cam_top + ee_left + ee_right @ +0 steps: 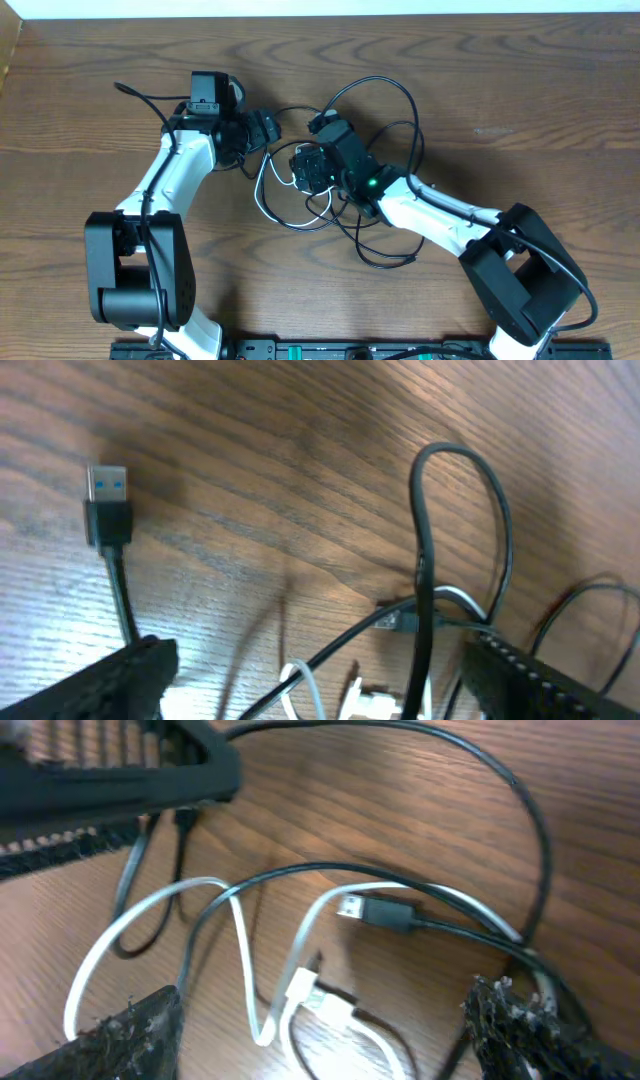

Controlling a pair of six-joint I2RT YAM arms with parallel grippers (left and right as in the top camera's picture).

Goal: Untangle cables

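Observation:
The right gripper lowers its open fingers around the white housing of the USB plug below the gripper next, because the housing shows between my fingers.
The cables lie in a tangle mid-table: black cords (372,84) loop over and around a thin white cord (262,203). My left gripper (268,128) is open at the tangle's left edge. In the left wrist view its fingers (120,678) stand wide apart, with a raised black loop (497,510), a black cord and the white cord (300,690) lying loose between them. A black USB plug (108,505) lies to the left. My right gripper (306,168) is open over the tangle. Between its fingers (130,1035) sit the white cord (240,935) and its white plug (305,990), ungripped. A black USB plug (385,913) lies just beyond.
The wooden table (520,90) carries only the cables and both arms. The left gripper's finger (110,780) reaches into the top left of the right wrist view, close to the right gripper. A black cord loop (385,258) trails toward the front edge.

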